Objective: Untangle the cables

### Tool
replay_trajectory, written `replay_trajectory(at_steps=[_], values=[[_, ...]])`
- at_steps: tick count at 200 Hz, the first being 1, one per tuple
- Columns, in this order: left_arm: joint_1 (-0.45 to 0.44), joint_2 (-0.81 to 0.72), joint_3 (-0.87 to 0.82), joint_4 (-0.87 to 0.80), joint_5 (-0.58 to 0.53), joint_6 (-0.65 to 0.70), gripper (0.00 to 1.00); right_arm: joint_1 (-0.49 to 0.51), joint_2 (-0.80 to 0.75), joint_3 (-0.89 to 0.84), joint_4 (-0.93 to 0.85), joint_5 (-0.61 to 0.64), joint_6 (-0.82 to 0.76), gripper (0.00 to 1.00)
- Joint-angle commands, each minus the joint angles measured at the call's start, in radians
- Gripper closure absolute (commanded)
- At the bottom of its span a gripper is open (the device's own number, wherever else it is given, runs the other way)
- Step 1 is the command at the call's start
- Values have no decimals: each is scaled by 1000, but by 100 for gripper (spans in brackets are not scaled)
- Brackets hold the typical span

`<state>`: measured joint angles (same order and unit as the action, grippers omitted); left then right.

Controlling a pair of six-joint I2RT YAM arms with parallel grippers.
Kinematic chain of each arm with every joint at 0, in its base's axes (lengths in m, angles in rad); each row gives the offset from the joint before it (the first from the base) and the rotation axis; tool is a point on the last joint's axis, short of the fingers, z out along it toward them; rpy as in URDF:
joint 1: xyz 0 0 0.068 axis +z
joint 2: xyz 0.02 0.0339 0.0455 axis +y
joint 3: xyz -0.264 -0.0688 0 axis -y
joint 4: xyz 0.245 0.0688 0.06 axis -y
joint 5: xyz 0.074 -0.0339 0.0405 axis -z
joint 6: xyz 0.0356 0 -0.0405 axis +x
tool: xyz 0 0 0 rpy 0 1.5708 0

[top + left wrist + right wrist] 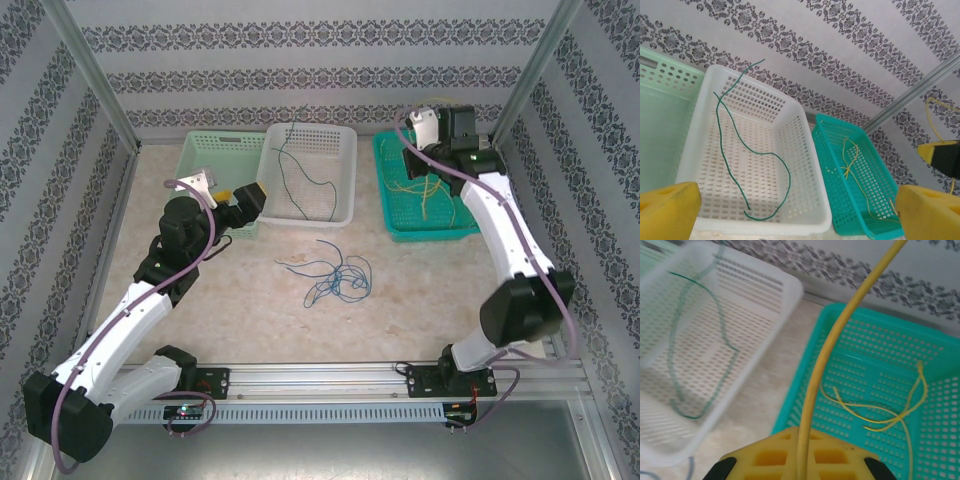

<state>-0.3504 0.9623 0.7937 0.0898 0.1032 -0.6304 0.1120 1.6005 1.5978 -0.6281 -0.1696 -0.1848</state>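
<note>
The right gripper moves down toward the teal basket's bottom next and releases the yellow cable, since the other yellow cables lie in the teal basket below it.
A tangle of blue cables lies on the table between the arms. Two green cables curl inside the white basket; the same green cables show from above. Loose yellow cables lie in the teal basket. My right gripper is shut on a yellow cable that rises from its pads, held above the teal basket. My left gripper is open with nothing between its yellow fingers, just left of the white basket.
A pale green basket stands left of the white one, under the left wrist. All three baskets line the patterned back wall. Metal posts frame the corners. The right gripper appears at the right edge of the left wrist view.
</note>
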Motion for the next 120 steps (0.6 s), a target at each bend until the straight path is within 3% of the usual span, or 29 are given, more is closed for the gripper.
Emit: replay_trajectory(at_steps=[1, 41, 68, 97, 105, 115, 120], values=[[10, -24, -21, -11, -25, 43, 0, -53, 113, 105, -87, 24, -51, 100], [11, -39, -38, -36, -39, 50, 0, -90, 373, 289, -205, 28, -34, 100], [13, -49, -41, -59, -51, 58, 0, -92, 472, 334, -198, 18, -12, 93], [12, -59, -49, -66, -57, 57, 0, -93, 587, 439, -323, 19, 3, 86], [13, -60, -50, -69, -60, 58, 0, -93, 600, 443, -337, 21, 9, 74], [12, -60, -50, -71, -60, 60, 0, -92, 604, 440, -339, 56, 24, 40], [12, -59, -50, -71, -58, 61, 0, -92, 603, 439, -337, 78, 36, 30]])
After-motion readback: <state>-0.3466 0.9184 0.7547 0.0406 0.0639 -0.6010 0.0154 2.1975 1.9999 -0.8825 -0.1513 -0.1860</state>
